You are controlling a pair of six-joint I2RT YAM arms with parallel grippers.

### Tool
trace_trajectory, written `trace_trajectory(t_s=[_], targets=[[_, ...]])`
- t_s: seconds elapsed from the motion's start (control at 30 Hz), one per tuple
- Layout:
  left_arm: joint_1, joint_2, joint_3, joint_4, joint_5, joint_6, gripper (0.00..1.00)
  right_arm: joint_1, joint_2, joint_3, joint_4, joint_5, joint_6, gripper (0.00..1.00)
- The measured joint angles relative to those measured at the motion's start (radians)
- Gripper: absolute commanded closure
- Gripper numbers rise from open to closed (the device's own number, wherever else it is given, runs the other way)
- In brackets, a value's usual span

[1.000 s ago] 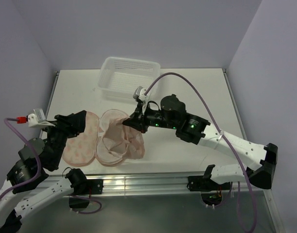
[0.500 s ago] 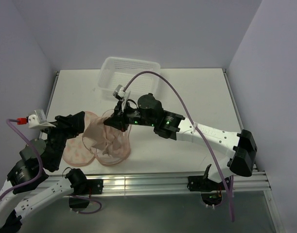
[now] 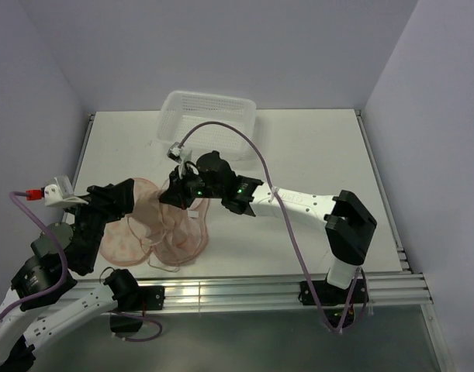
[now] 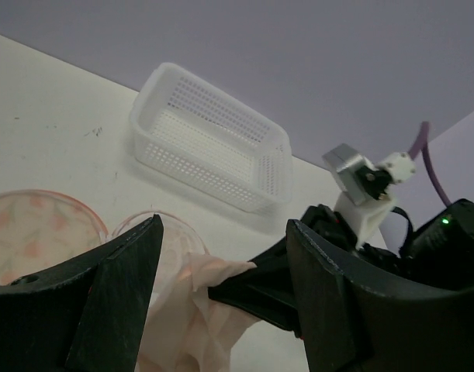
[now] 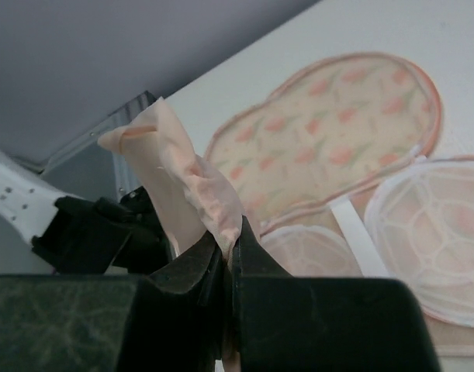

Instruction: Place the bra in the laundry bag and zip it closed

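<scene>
My right gripper is to move down, outward and to the right in the top view next. It should release the fold of the bra onto the pale lining's far end [image 5: 442, 236], because that end lies bare.
My right gripper [image 3: 174, 200] [image 5: 233, 232] is shut on a fold of the pale pink bra [image 3: 163, 221] [image 5: 190, 178] and holds it up. The rest of the fabric hangs down over the laundry bag [image 3: 116, 244] [image 5: 337, 132]. The bag lies unzipped and spread flat on the table, one half showing its orange print, the other its pale lining [image 5: 430, 240]. My left gripper [image 3: 130, 203] [image 4: 225, 225] is open just left of the bra [image 4: 198, 310]. The raised fabric and the right gripper's fingers [image 4: 260, 294] sit just beyond the tips of its spread jaws without touching them.
A white plastic mesh basket [image 3: 208, 124] [image 4: 213, 147] stands at the back of the white table [image 3: 314, 163]. The right arm's purple cable [image 3: 252, 155] arcs over the middle. A metal rail [image 3: 244, 291] runs along the near edge.
The right gripper has carried the bra leftward, from the bag's right half to above its middle, close to the left gripper. The left arm has stayed in place.
</scene>
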Motion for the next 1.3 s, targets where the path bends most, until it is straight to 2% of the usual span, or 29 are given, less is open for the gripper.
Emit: trace_trajectory(t_s=[0.47,0.63,0.83,1.13,1.23,1.3], targets=[[0.0,0.003,-0.012,-0.001,-0.017,0.0,0.28,-0.134,0.223,0.074,-0.018,0.029,0.048,1.0],[0.0,0.003,-0.012,0.0,-0.018,0.0,0.28,-0.146,0.317,0.161,-0.073,0.093,0.013,0.93],[0.0,0.003,-0.013,0.0,-0.018,0.0,0.28,-0.149,0.35,0.196,-0.142,0.2,-0.035,0.87],[0.0,0.003,-0.013,-0.001,-0.018,0.0,0.28,-0.151,0.393,0.272,-0.214,0.264,-0.075,0.77],[0.0,0.004,-0.013,-0.001,-0.018,0.0,0.28,-0.151,0.409,0.272,-0.23,0.265,-0.077,0.72],[0.0,0.006,-0.013,-0.001,-0.018,0.0,0.28,-0.151,0.426,0.274,-0.248,0.267,-0.077,0.64]])
